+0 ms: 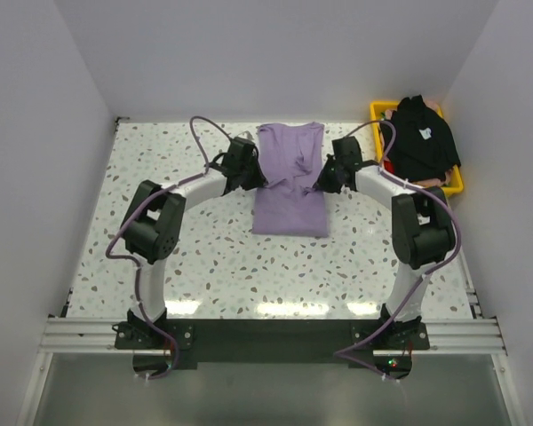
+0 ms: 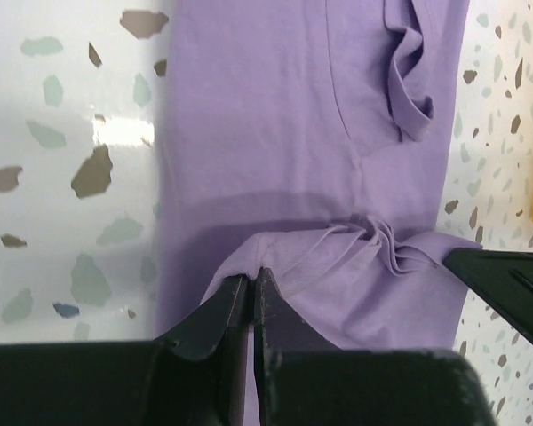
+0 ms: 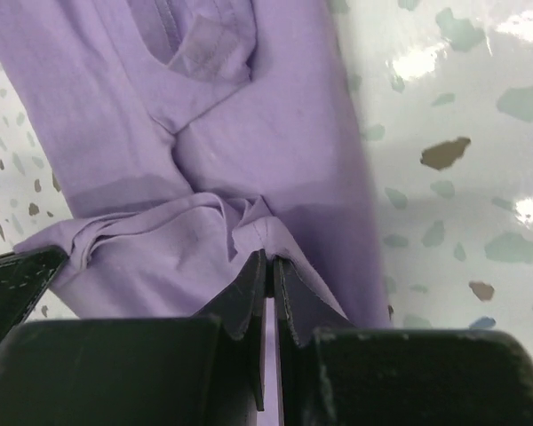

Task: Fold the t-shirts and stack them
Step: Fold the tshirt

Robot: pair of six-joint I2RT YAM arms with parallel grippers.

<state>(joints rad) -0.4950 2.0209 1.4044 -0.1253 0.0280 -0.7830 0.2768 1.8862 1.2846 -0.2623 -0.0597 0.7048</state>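
Note:
Next, my right gripper draws outward and toward the shirt's basket-side edge (image 1: pixel 320 169) (image 3: pixel 339 169), stretching the cloth straighter, then releases it, since cloth bunches in wrinkles between both grips.
A lavender t-shirt (image 1: pixel 290 182) lies lengthwise at the middle of the table, folded narrow, sleeves tucked in. My left gripper (image 1: pixel 253 175) is shut on its left edge (image 2: pixel 249 266), lifting a corner of cloth. On the opposite side my right gripper (image 1: pixel 324 180) is shut on the right edge (image 3: pixel 271 253). The cloth bunches in wrinkles (image 2: pixel 382 244) between the two grips. A black t-shirt (image 1: pixel 420 138) with a small white chest mark is heaped in the yellow basket (image 1: pixel 455 185) at the back right.
Speckled white table (image 1: pixel 213 257) bounded by grey walls on three sides. The yellow basket sits against the right wall, with something reddish under the black shirt. Purple cables loop off both arms.

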